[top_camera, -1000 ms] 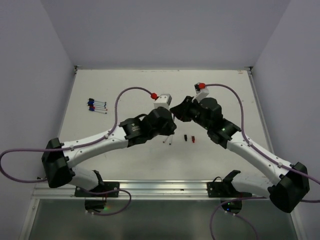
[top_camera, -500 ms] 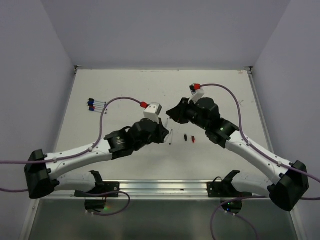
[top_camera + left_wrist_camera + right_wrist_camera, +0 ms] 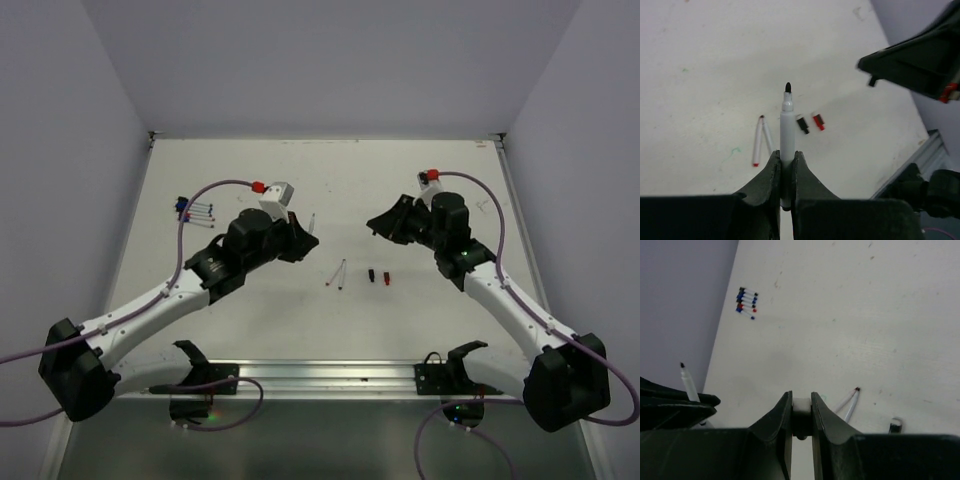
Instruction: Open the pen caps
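Note:
My right gripper will go down and back to release its cap on the tabletop beside the red cap (image 3: pixel 386 277), as that spot is below and back of it.
My left gripper (image 3: pixel 305 238) (image 3: pixel 784 156) is shut on a white pen (image 3: pixel 312 220) (image 3: pixel 787 122) whose bare black tip points up and away from the jaws. My right gripper (image 3: pixel 373 225) (image 3: pixel 801 396) is shut on a small pen cap (image 3: pixel 801 406), pale at its visible end and dark below. The two grippers hang apart above the table's middle. Between them on the table lie two uncapped pens (image 3: pixel 336 273) (image 3: pixel 760 141) (image 3: pixel 849 403), a black cap (image 3: pixel 371 276) (image 3: pixel 802 124) and a red cap (image 3: pixel 386 277) (image 3: pixel 818 121).
A cluster of several capped pens (image 3: pixel 197 211) (image 3: pixel 746 303) lies at the far left of the table. Purple cables (image 3: pixel 205 195) arch over both arms. A metal rail (image 3: pixel 320 375) runs along the near edge, and walls close in the other three sides.
The grippers were together over the table's middle; now they have drawn apart. The left has moved left with the pen, the right has moved right with the cap.

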`<state>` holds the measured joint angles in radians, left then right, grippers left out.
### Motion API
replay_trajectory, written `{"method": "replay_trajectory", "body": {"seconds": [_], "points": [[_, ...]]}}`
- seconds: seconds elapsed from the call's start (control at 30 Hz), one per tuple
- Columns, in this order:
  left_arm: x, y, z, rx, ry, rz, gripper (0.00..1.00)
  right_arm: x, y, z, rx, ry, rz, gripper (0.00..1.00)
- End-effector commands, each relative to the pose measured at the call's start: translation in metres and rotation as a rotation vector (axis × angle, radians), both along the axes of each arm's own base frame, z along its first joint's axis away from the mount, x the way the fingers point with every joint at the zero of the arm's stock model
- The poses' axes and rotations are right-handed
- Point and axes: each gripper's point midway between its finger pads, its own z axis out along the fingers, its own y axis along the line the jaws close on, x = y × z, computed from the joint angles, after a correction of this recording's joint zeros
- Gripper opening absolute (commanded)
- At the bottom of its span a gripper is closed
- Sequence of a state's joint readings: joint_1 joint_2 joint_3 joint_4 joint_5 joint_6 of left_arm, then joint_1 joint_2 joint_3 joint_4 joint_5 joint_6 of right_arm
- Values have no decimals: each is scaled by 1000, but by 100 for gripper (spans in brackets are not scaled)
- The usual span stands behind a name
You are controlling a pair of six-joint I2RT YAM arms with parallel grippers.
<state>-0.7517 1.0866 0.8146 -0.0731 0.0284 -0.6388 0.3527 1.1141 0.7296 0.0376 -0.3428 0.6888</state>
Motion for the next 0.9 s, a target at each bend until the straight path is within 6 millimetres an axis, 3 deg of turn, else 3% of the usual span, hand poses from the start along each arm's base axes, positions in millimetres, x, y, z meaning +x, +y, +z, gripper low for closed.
{"method": "replay_trajectory", "body": {"seconds": [0.0, 0.03, 0.13, 0.17, 0.37, 0.53, 0.67, 0.87], "points": [[14, 36, -53, 284, 130, 148, 0, 8, -35, -8, -243, 47, -103, 0], [17, 39, -71, 349, 168, 161, 0, 6, -56, -16, -341, 110, -175, 0], [23, 40, -90, 429, 183, 148, 0, -7, -81, -43, -504, 221, -205, 0], [25, 38, -105, 467, 208, 138, 0, -8, -87, -46, -537, 236, -219, 0], [28, 16, -137, 474, 237, 42, 0, -29, -107, -94, -675, 382, -213, 0], [27, 11, -159, 498, 242, -11, 0, -46, -118, -129, -755, 489, -190, 0], [25, 1, -174, 492, 266, -61, 0, -47, -127, -141, -801, 503, -214, 0], [23, -8, -193, 481, 304, -87, 0, -41, -116, -153, -766, 505, -195, 0]]}}
